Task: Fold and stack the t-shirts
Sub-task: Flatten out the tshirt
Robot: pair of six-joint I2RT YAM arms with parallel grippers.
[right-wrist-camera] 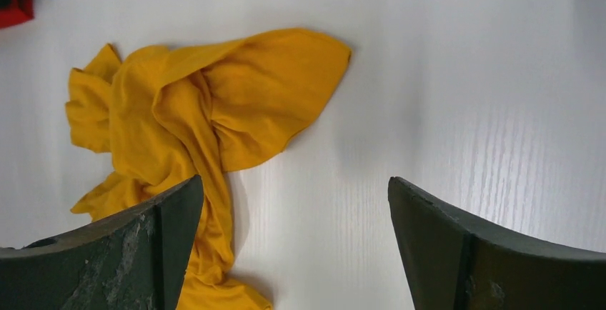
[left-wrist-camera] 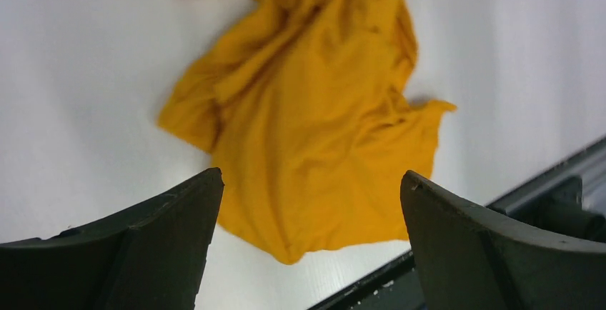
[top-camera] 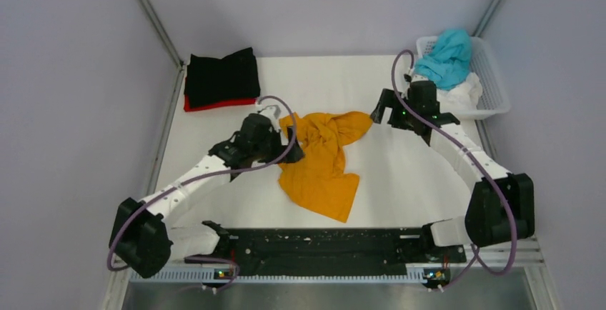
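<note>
My left gripper swings back and down onto the orange t-shirt's near corner (top-camera: 346,217) (left-wrist-camera: 397,231) next, since that corner lies below it, to its right in the top view.
An orange t-shirt (top-camera: 323,161) lies crumpled in the middle of the white table; it also shows in the left wrist view (left-wrist-camera: 307,103) and the right wrist view (right-wrist-camera: 193,110). My left gripper (top-camera: 280,138) is open and empty above its left edge. My right gripper (top-camera: 386,113) is open and empty just right of its upper end. A folded black t-shirt (top-camera: 223,76) lies on a folded red t-shirt (top-camera: 214,104) at the back left. A teal t-shirt (top-camera: 446,56) and a white t-shirt (top-camera: 461,94) lie in the basket.
A white lattice basket (top-camera: 493,74) stands at the back right corner. A black rail (top-camera: 321,242) with both arm bases runs along the table's near edge. Grey walls enclose the table on three sides.
</note>
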